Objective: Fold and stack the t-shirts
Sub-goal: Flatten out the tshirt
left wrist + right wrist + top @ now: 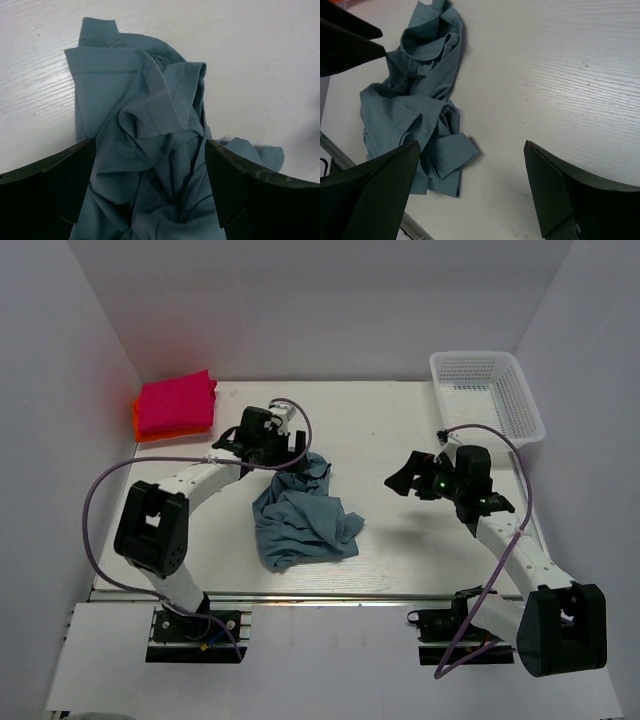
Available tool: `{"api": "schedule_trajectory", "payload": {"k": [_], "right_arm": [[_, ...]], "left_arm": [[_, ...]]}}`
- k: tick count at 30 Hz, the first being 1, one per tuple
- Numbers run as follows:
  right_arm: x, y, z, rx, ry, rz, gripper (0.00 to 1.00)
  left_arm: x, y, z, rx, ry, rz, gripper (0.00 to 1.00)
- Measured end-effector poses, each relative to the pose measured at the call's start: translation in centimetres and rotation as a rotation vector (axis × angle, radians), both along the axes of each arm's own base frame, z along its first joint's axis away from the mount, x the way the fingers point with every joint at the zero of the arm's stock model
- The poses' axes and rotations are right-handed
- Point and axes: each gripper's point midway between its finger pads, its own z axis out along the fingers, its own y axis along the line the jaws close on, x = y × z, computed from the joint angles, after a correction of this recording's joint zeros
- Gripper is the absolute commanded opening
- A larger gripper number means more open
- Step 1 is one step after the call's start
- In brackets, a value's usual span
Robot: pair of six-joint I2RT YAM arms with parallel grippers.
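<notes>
The left gripper moves down onto the raised fold at the heap's far edge (pixel 309 470) (pixel 154 116) next, since that fold stands up in line with its open fingers' gap.
The teal-blue t-shirt (pixel 300 515) lies crumpled in a heap mid-table. It also shows in the left wrist view (pixel 145 115) and the right wrist view (pixel 415 100). My left gripper (pixel 288 458) is open at the heap's far end, its jaws (pixel 150 185) straddling bunched cloth without closing on it. My right gripper (pixel 403 478) is open and empty above bare table to the right of the shirt (pixel 470 195). The magenta-pink t-shirt (pixel 177 402) lies folded on the folded orange-red t-shirt (pixel 148 426) at the far left corner.
A white mesh basket (pixel 487 390) stands at the far right corner. The table's near edge with a metal rail (pixel 300 595) runs just below the shirt. White walls enclose the table on the left, back and right.
</notes>
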Motion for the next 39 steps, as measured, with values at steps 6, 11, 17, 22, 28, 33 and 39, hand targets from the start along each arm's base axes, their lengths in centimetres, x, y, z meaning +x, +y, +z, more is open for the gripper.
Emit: {"api": "schedule_trajectory", "payload": {"k": [6,11,17,22,28,33,39], "right_arm": [[-0.9,1.5,-1.4,-0.006,0.044,0.076,0.9],[-2.8,3.0,-3.5,-0.004,0.115,0.153,0.86],[-6.1,4.3,-7.2,-0.043,0.243,0.228,0.86],[-7.9,4.9,-9.3,-0.063,0.311,0.256,0.86],[-7.8,6.3,-10.7,-0.04,0.355,0.251,0.81],[-6.2,8.6,-11.3,0.0,0.383,0.257,0.7],[-5.3,10.7,-12.5,0.02,0.424,0.269,0.0]], "left_arm": [[0.8,-1.9,-2.3,0.114,0.027,-0.005,0.82],[1.8,-2.1,-3.7,0.208,0.027,0.033,0.51],[2.6,-1.8,-5.3,0.289,0.036,0.07,0.42],[2.9,-1.7,-6.2,0.312,0.05,0.079,0.0],[2.7,-1.6,-6.2,0.314,0.05,0.086,0.0],[1.4,-0.9,-4.1,0.28,0.006,0.093,0.0],[0.8,-0.9,1.8,0.182,-0.121,0.103,0.0]]}}
